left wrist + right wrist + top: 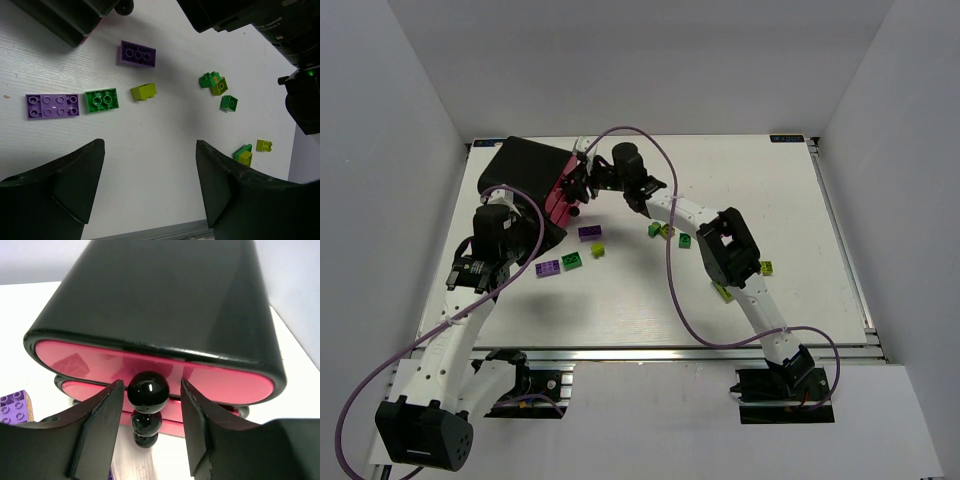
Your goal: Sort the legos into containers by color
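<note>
The purple plate's long sides lie across my open fingers; my left gripper should turn and lower onto the purple plate [52, 106] beside the green brick next.
The black cabinet [525, 165] lies at the table's back left with its magenta-pink drawers [560, 197] facing right; it also shows in the right wrist view [165, 305]. My right gripper [582, 185] [152, 383] is open, its jaws on either side of the top drawer's black knob [148, 389], with small gaps showing. Two more knobs [146, 423] sit below. My left gripper [470, 268] [150, 145] is open and empty above the table. Ahead of it lie a purple plate [52, 106], a green brick [102, 100], a yellow-green brick [143, 91] and a purple brick [137, 54].
More green and yellow-green bricks lie to the right [214, 83], [229, 103], [264, 145], [243, 155], under and beside my right arm [730, 250]. A purple brick [12, 407] lies in front of the drawers, slightly to the right. White walls enclose the table; its grey near edge [650, 350] runs along the front.
</note>
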